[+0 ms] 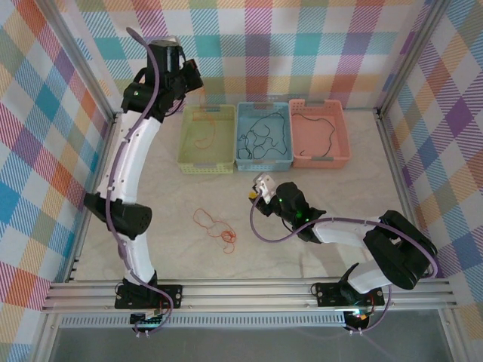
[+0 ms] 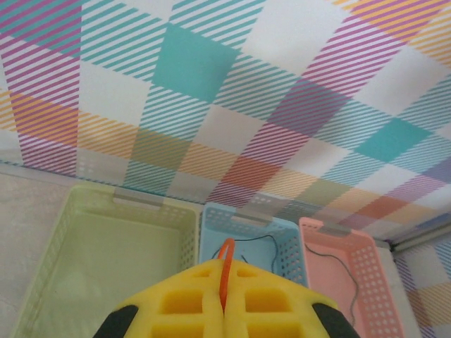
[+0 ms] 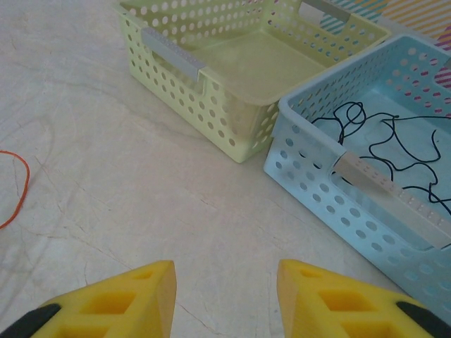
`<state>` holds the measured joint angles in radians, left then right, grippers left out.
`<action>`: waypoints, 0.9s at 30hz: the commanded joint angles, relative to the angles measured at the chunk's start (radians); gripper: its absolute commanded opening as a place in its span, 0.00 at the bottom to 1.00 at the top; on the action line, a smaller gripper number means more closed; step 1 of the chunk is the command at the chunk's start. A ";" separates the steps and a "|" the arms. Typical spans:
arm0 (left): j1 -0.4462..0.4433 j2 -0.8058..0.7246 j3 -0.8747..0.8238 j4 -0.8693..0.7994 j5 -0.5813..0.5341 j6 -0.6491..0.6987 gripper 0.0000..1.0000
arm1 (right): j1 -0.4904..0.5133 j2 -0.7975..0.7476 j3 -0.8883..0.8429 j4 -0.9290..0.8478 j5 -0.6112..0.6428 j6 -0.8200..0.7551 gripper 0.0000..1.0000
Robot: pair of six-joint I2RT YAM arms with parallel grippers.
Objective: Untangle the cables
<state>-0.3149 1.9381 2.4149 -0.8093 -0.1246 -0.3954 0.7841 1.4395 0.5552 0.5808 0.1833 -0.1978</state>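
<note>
My left gripper brings the thin orange cable down into the green basket [image 1: 183, 143] next and releases it there, since part of it already hangs over that open basket.
My left gripper [image 2: 224, 273] is raised high near the back wall, its yellow fingers shut on a thin orange cable [image 2: 226, 252] that loops up between them. In the top view an orange strand [image 1: 204, 137] shows over the green basket [image 1: 183, 143]. Another tangled orange cable [image 1: 216, 225] lies on the table, and its end [image 3: 21, 184] shows at the left of the right wrist view. A black cable [image 1: 260, 137] is piled in the blue basket [image 1: 264, 163]. A dark cable [image 1: 326, 130] lies in the pink basket [image 1: 321, 161]. My right gripper [image 3: 225, 282] hovers open over bare table near the blue basket, holding nothing.
The three baskets stand side by side at the back, under the plaid wall. Plaid side walls and a metal rail at the near edge bound the table. The green basket [image 3: 211, 77] and blue basket [image 3: 331, 176] sit just ahead of my right gripper.
</note>
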 commanded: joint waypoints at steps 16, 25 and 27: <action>0.070 0.414 -0.016 0.065 0.085 -0.054 0.00 | -0.009 0.000 0.034 -0.047 -0.034 0.026 0.43; 0.071 0.432 -0.007 0.026 0.156 -0.081 0.48 | -0.009 0.007 0.042 -0.056 -0.043 0.024 0.45; 0.069 0.387 -0.046 0.025 0.176 -0.086 0.53 | -0.009 0.008 0.043 -0.057 -0.047 0.030 0.46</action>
<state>-0.2516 2.4207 2.3905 -0.7822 0.0082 -0.4675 0.7780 1.4406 0.5690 0.5285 0.1555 -0.1898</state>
